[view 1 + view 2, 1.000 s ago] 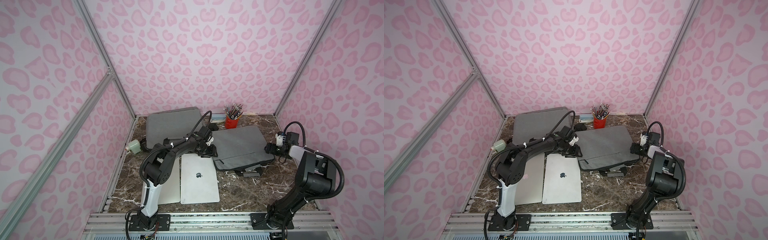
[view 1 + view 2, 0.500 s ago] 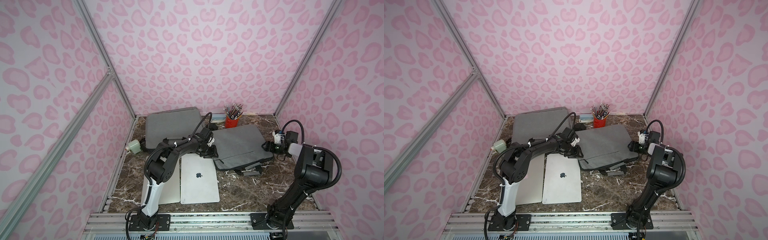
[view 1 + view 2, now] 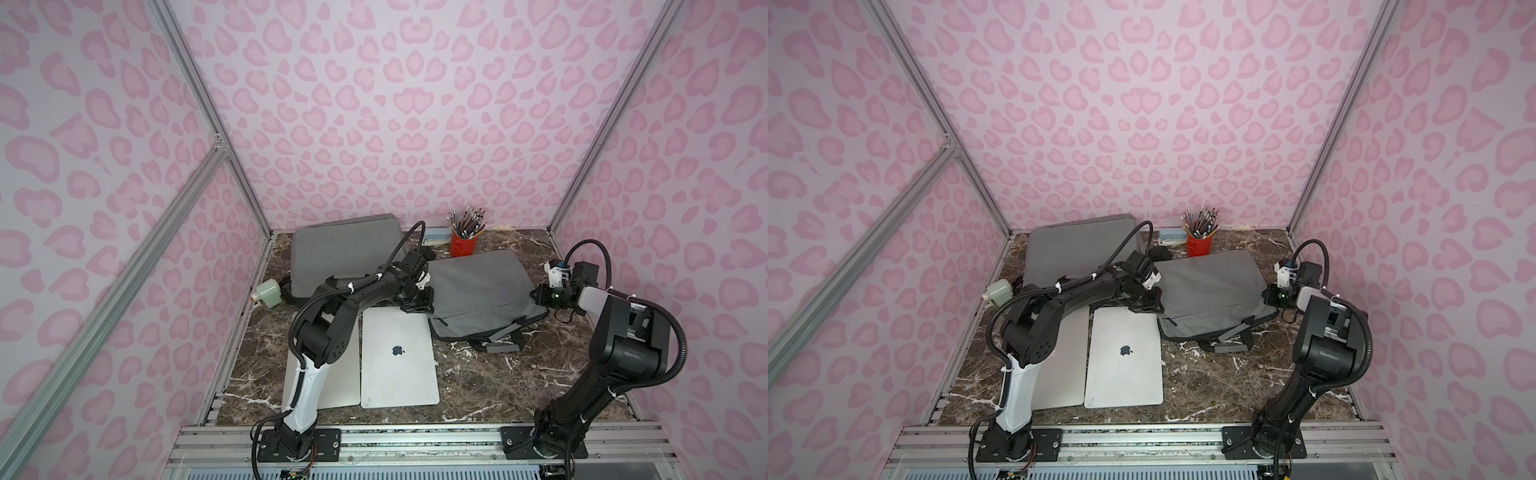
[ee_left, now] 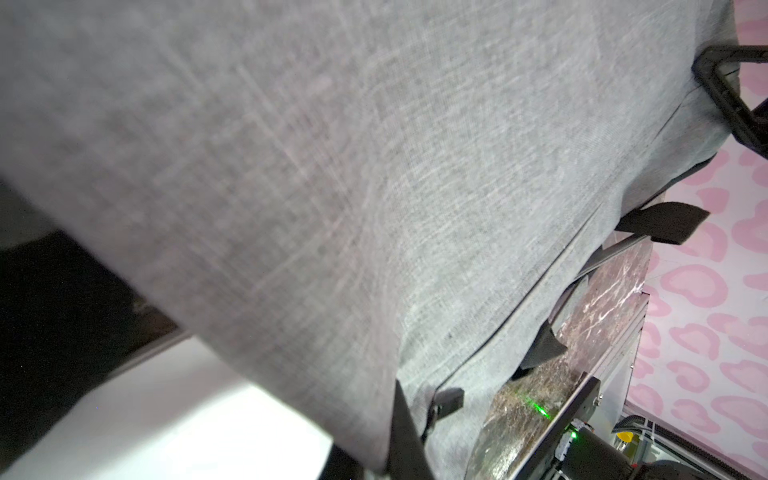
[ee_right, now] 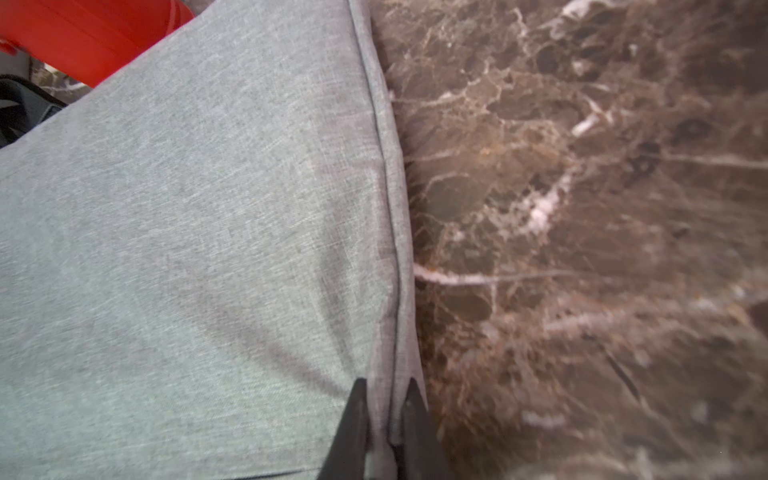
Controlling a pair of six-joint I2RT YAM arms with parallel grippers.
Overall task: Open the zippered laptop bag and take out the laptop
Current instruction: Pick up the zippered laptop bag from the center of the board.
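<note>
The laptop bag's fold goes up and outward next in my left gripper, over the second grey bag's end [image 3: 310,249] by the pale green object, then down for release, as that end is clear.
The grey zippered laptop bag [image 3: 482,291] [image 3: 1212,286] lies flat on the marble table, right of centre. My left gripper [image 3: 417,301] [image 4: 374,457] is at the bag's left edge, shut on a fold of its fabric. A black zipper pull [image 4: 449,401] shows just beyond it. At the bag's right edge, my right gripper [image 3: 538,297] [image 5: 384,419] is shut on the seam, with one of its dark fingers [image 5: 353,428] on each side. A silver laptop [image 3: 397,357] [image 3: 1123,361] lies closed on the table in front of the bag. Whatever is inside the bag is hidden.
A second grey bag [image 3: 345,249] lies at the back left. Another silver laptop [image 3: 345,374] sits partly under my left arm. A red cup of pencils [image 3: 463,243] stands behind the bag. A pale green object [image 3: 268,291] is by the left wall. The bag's straps [image 3: 503,345] trail forward.
Both grippers have closed, from open to shut on the bag's edges. The right gripper has moved left up to the bag's right edge.
</note>
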